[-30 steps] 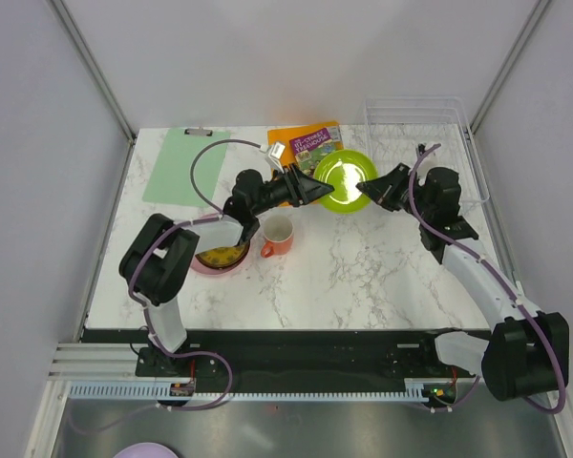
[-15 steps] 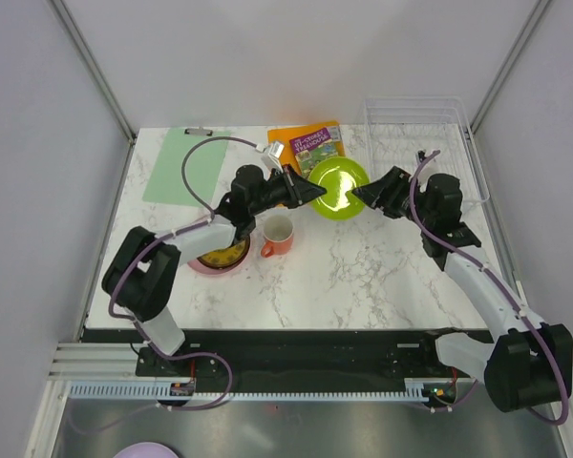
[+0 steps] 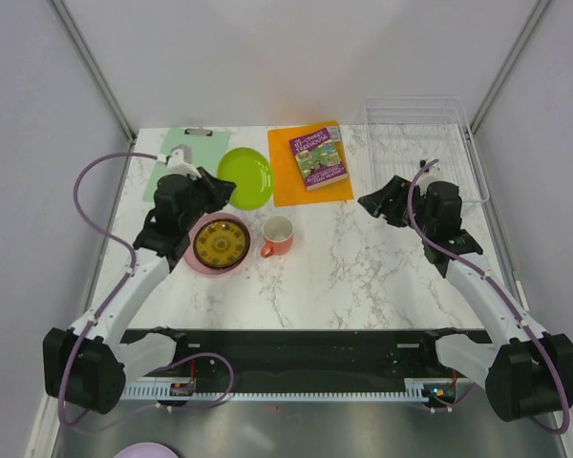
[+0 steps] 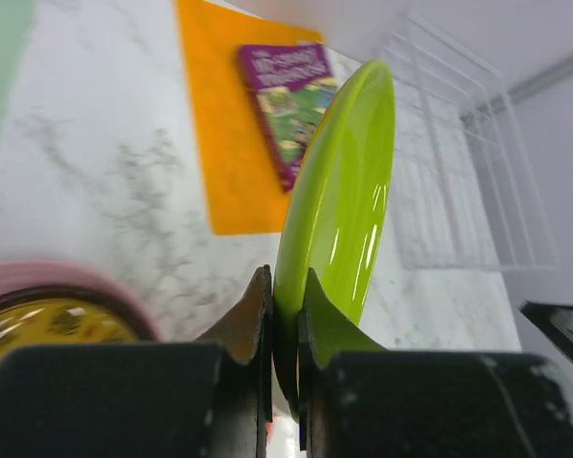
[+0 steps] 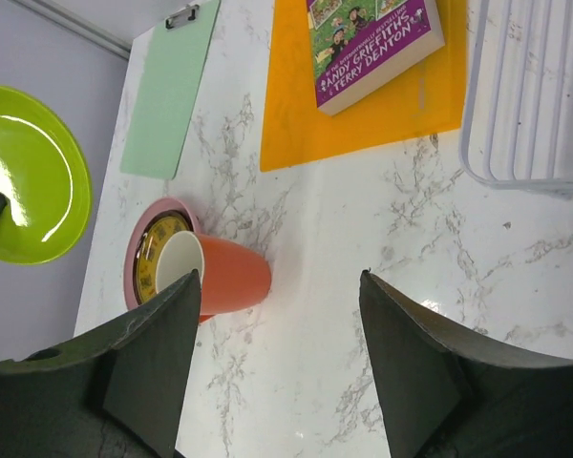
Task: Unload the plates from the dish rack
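Note:
The brown-and-yellow plate [image 3: 220, 242] is below and back from my left gripper, so next I will move the gripper back, lower the green plate [image 3: 248, 177] onto that plate and let go of the green plate's rim.
My left gripper [image 3: 220, 191] is shut on the rim of the lime green plate [image 3: 248, 177], holding it tilted above the table's back left. In the left wrist view the jaws [image 4: 285, 296] pinch the green plate [image 4: 342, 191] edge-on. A brown-and-yellow plate [image 3: 220, 242] lies stacked in the pink plate [image 3: 195, 258] just in front of it. The clear dish rack [image 3: 430, 143] stands at the back right with no plate showing in it. My right gripper [image 3: 373, 202] [image 5: 279, 277] hangs open over bare marble left of the rack, holding nothing.
An orange-and-white mug [image 3: 279, 235] [image 5: 224, 277] stands right of the stacked plates. A purple book [image 3: 319, 159] lies on an orange mat [image 3: 296, 186] at the back centre. A green clipboard [image 3: 167, 172] sits at the back left, partly under my left arm.
The green plate passed from my right gripper to my left. The right jaws opened and drew back right; the left arm swung the plate leftward, uncovering book and mat.

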